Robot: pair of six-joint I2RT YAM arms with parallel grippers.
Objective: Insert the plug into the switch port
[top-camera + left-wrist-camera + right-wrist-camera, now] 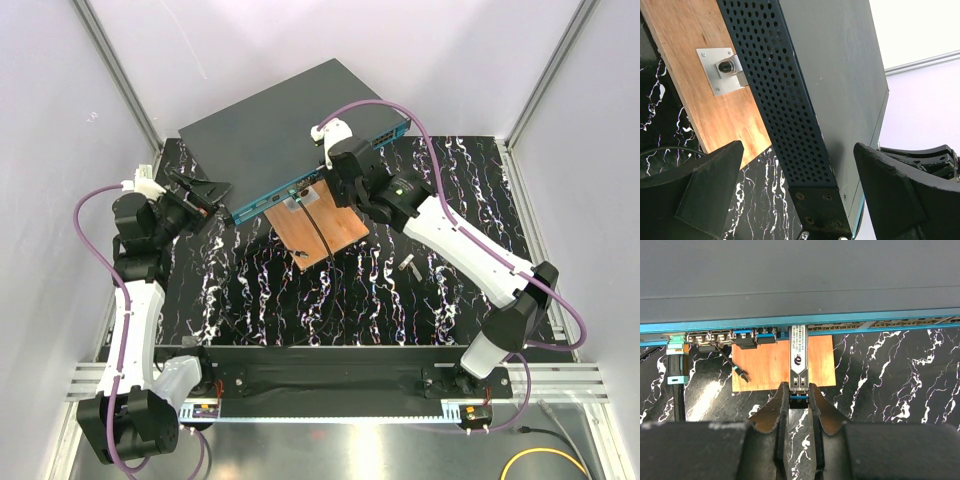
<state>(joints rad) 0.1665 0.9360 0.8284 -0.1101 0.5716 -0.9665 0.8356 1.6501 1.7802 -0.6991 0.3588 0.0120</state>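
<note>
My right gripper should push the plug straight into the row of ports and let go of its rear end, because the ports are straight ahead of the fingers.
The switch is a flat dark grey box at the back of the table, its teal front face turned toward me. My right gripper is shut on the rear end of the plug, a silver module with a blue latch. The plug's far end meets the row of ports on the teal face; its depth cannot be told. My left gripper is open, its fingers on either side of the switch's perforated left end without touching it.
A copper-brown board with a metal bracket lies in front of the switch. A black cable with a teal connector sits in a port at the left. A small loose metal part lies on the marbled table. Walls close in.
</note>
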